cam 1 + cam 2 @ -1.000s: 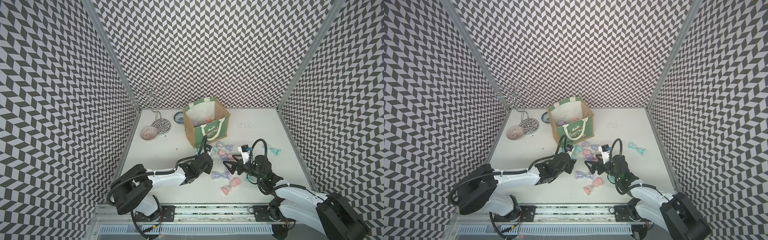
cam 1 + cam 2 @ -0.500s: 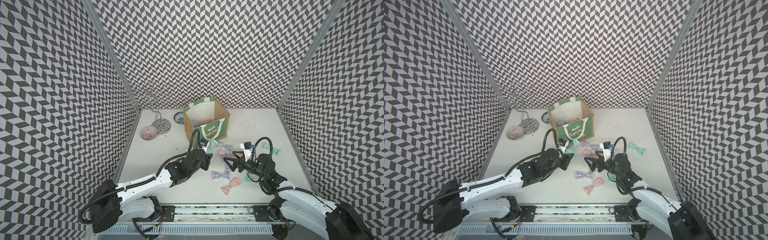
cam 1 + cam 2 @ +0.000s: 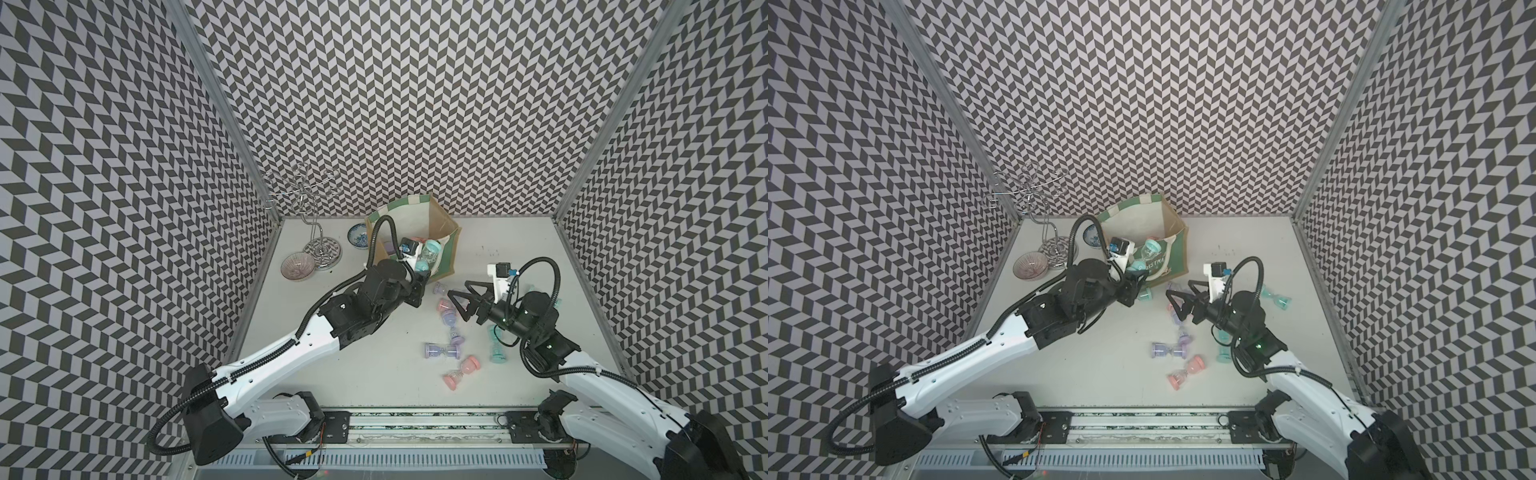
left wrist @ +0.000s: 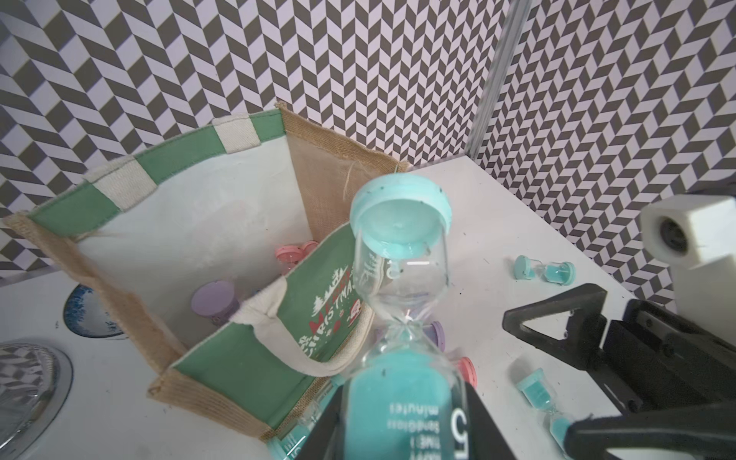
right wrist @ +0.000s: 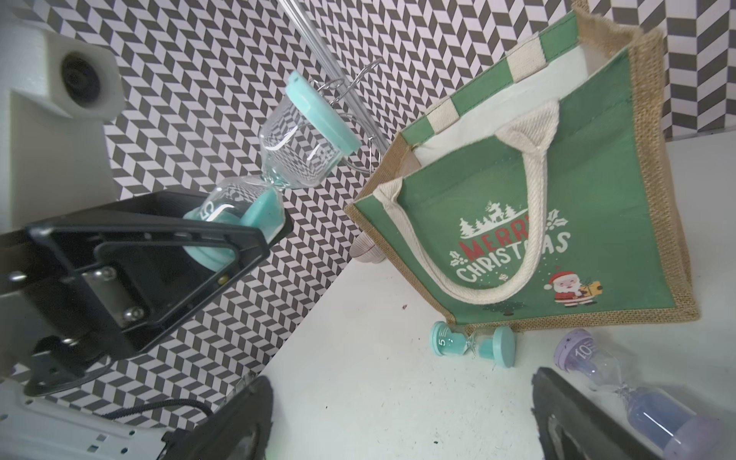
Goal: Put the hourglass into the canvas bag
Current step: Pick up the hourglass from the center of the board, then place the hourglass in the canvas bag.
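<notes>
The teal hourglass is still hanging outside. My left gripper will next move outward past the bag's front rim, tip the hourglass down into the bag's opening [image 3: 412, 225] [image 4: 222, 253] and let go.
My left gripper [image 3: 419, 274] is shut on the sand-filled lower bulb of a teal hourglass [image 3: 428, 254] and holds it tilted in the air at the front rim of the canvas bag [image 3: 441, 232]. The left wrist view shows the hourglass [image 4: 402, 239] against the bag's green front panel, with the white-lined inside [image 4: 191, 223] beyond it. A pink hourglass [image 4: 294, 255] and a purple hourglass [image 4: 213, 302] lie inside the bag. My right gripper [image 3: 458, 289] hangs open and empty over several loose hourglasses to the right of the bag. In the right wrist view a teal hourglass [image 5: 472, 344] lies at the bag's base.
Loose on the table are a purple hourglass [image 3: 442, 351], a pink hourglass [image 3: 461, 372] and a teal hourglass [image 3: 494, 345]. A wire stand [image 3: 320, 245], a small bowl [image 3: 297, 266] and a blue plate [image 3: 357, 241] sit left of the bag. Patterned walls close three sides.
My left arm has lifted the teal hourglass off the table and carried it back to the bag's front rim. My right gripper has risen clearly and stays open.
</notes>
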